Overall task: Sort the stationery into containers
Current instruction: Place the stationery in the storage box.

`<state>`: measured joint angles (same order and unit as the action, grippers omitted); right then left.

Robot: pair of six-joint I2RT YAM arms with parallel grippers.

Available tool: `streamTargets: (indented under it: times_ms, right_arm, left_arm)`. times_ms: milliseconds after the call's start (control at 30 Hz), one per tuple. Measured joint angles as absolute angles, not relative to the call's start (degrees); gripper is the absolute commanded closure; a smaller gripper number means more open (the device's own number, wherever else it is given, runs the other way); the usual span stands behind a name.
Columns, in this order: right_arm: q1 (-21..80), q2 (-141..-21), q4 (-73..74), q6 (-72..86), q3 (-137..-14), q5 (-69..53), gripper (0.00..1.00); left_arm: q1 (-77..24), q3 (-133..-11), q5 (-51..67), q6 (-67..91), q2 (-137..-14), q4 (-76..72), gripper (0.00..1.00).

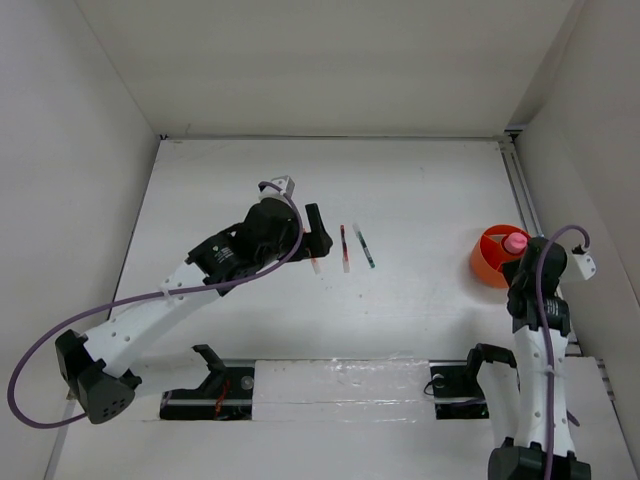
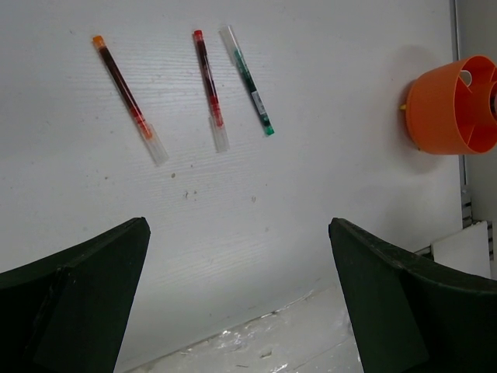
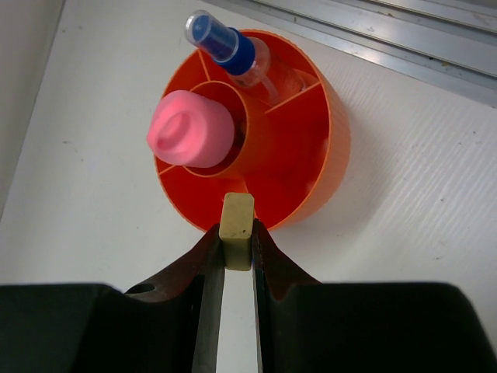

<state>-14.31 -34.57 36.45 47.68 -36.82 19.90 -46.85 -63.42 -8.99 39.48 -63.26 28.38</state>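
Observation:
My right gripper should next move in past the tub's rim and down over the tub's open section beside the bottle's point(image 3: 297, 162), because that section is empty for the eraser point(image 3: 237, 219).
The round orange tub point(image 1: 487, 258) stands at the table's right edge; in the right wrist view point(image 3: 311, 155) its dividers show. The pink-capped cylinder point(image 3: 191, 129) stands in its central ring and the blue-capped clear bottle point(image 3: 227, 42) leans in a far compartment. My right gripper point(image 3: 237, 235) is shut on the tan eraser point(image 3: 237, 219), held just above the tub's near rim. My left gripper point(image 2: 241, 287) is open and empty above bare table. Ahead of it lie an orange-tipped red pen point(image 2: 128, 97), a red pen point(image 2: 210, 89) and a green pen point(image 2: 250, 80), side by side.
A metal rail point(image 1: 522, 190) runs along the table's right side behind the tub. White walls close in the left, back and right. A shiny film-covered strip point(image 1: 340, 385) and black arm mounts lie at the near edge.

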Motion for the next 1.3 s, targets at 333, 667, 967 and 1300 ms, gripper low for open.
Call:
streamTargets:
  times_ms: [333, 667, 967, 1300]
  right_arm:
    - [-14.9, -37.9, 36.2, 51.1, -35.1, 22.5, 1.00]
    - [-14.9, -37.9, 33.9, 53.0, -32.3, 25.2, 1.00]
    - [-15.0, -37.6, 30.2, 55.3, -29.7, 25.1, 1.00]
    - [-15.1, -38.7, 27.5, 56.4, -28.7, 25.3, 0.99]
  left_arm:
    - [-46.9, -63.4, -8.5, 39.2, -63.2, 28.1, 0.00]
    - [-46.9, -63.2, -7.9, 39.2, -63.2, 28.0, 0.00]
    - [-46.9, -63.2, -7.9, 39.2, -63.2, 28.0, 0.00]
    - [-46.9, -63.0, -7.9, 38.8, -63.2, 27.8, 0.00]
